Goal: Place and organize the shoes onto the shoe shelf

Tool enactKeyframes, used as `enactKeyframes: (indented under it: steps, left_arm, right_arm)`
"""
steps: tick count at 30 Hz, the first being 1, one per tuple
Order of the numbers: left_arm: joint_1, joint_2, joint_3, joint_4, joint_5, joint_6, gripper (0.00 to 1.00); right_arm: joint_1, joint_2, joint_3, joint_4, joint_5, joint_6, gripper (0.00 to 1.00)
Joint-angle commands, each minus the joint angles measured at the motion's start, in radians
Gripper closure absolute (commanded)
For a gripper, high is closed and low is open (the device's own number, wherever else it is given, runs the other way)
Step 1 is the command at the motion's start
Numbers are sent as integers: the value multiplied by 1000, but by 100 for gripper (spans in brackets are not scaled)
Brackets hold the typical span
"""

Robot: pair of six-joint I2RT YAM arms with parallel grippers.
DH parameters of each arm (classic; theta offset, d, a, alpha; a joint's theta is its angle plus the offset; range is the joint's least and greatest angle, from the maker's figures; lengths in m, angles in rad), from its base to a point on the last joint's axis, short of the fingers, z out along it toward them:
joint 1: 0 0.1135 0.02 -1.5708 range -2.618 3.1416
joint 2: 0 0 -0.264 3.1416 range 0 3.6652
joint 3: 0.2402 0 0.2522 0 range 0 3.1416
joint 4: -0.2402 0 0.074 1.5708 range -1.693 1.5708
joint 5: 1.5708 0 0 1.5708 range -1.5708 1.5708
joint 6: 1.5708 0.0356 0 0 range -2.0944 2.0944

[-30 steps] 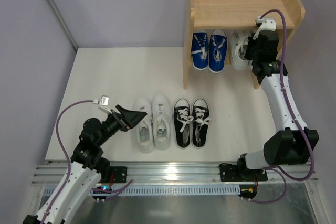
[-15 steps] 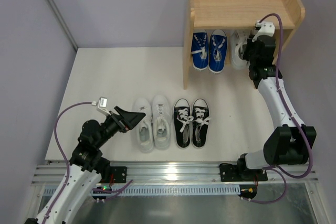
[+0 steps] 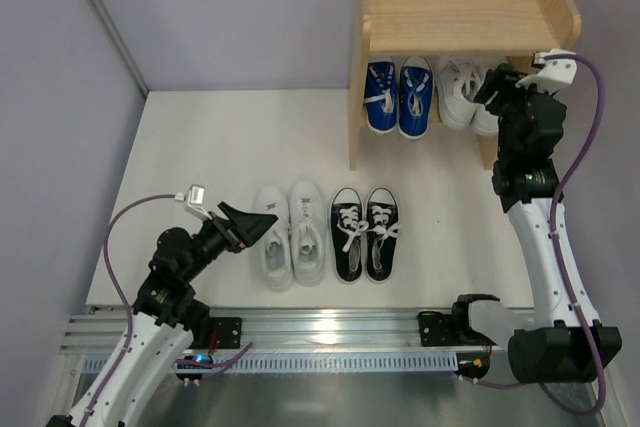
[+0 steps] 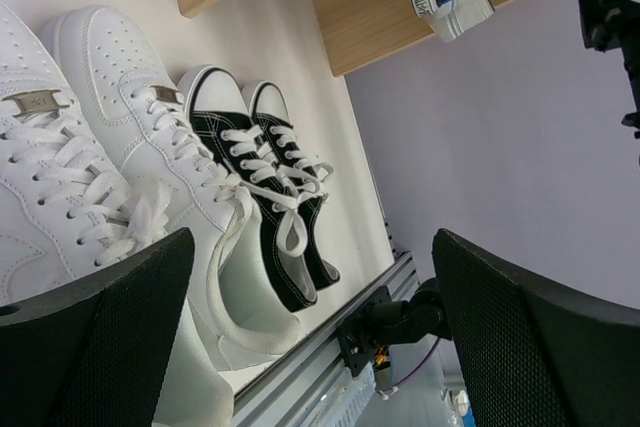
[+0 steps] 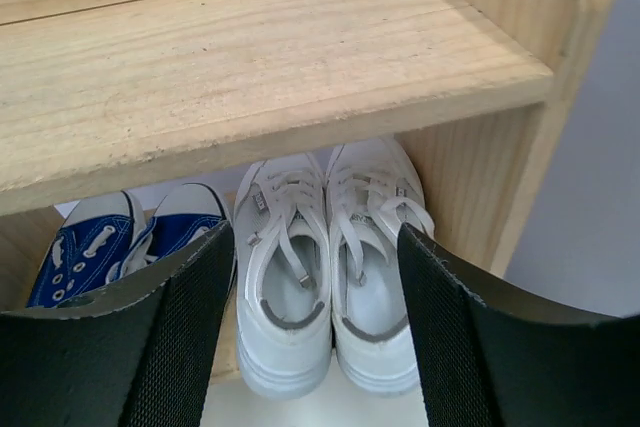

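Next, my right gripper will draw back from the shelf (image 3: pixel 462 19) and tilt down onto the black canvas pair's adjoining inner sides, since these shoes still lie unshelved.
The wooden shoe shelf (image 3: pixel 462 19) stands at the back right. On its lower tier a blue pair (image 3: pixel 398 97) sits beside a smaller white pair (image 3: pixel 462 97), toes inward. My right gripper (image 3: pixel 497 85) hovers open just in front of the small white pair (image 5: pixel 325 257), touching neither shoe. On the table lie the white leather pair (image 3: pixel 292 234) and the black canvas pair (image 3: pixel 364 232). My left gripper (image 3: pixel 262 222) is open beside the left white leather shoe (image 4: pixel 100 167), with nothing between its fingers.
The shelf's left side panel (image 3: pixel 355 137) reaches down to the table beside the blue pair. An aluminium rail (image 3: pixel 330 327) runs along the near table edge. Grey walls close in the left and back.
My right gripper has opened, let go of a small white shoe on the lower tier and drawn back to the right. The left arm has stayed still.
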Motion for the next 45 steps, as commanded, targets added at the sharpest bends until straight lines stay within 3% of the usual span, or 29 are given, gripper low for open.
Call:
enactKeyframes:
  steps: [1, 4, 10, 14, 15, 18, 22, 23, 27, 32, 36, 40, 42, 45]
  left_arm:
    - [-1, 14, 21, 29, 6, 11, 0]
    - [0, 15, 18, 38, 6, 8, 0]
    - [0, 54, 17, 74, 15, 2, 0]
    - [0, 84, 24, 81, 23, 5, 0]
    - [-1, 93, 25, 81, 23, 6, 0]
    - [0, 98, 24, 83, 13, 9, 0]
    - [0, 118, 25, 83, 4, 20, 0]
    - [-1, 121, 24, 81, 3, 22, 0]
    - [0, 138, 28, 83, 0, 22, 0]
    - [-1, 140, 37, 81, -5, 31, 0]
    - [0, 132, 37, 60, -8, 40, 0]
    - [0, 127, 28, 60, -16, 43, 0]
    - [-1, 129, 25, 63, -17, 45, 0]
    - [-1, 133, 28, 65, -10, 48, 0]
  right_arm:
    - [0, -109, -74, 66, 44, 60, 32]
    - [1, -200, -156, 6, 67, 94, 32]
    - [42, -291, -317, -164, -145, 179, 37]
    - [90, -393, -439, -187, -325, 328, 47]
    - [102, -415, -505, -175, -423, 354, 48]
    - [208, -478, -622, -147, -484, 428, 49]
    - [441, -443, -666, -218, -371, 449, 48]
    - [545, -424, -668, -230, -343, 457, 44]
    - [761, -308, -642, -277, -95, 506, 35]
    - [875, -159, -604, -342, 87, 598, 18]
    - [960, -76, -567, -363, 151, 647, 16]
    - [992, -21, -570, -330, 168, 674, 18]
    - [992, 10, -579, -305, 174, 701, 24]
    - [992, 70, -585, -290, 191, 732, 45]
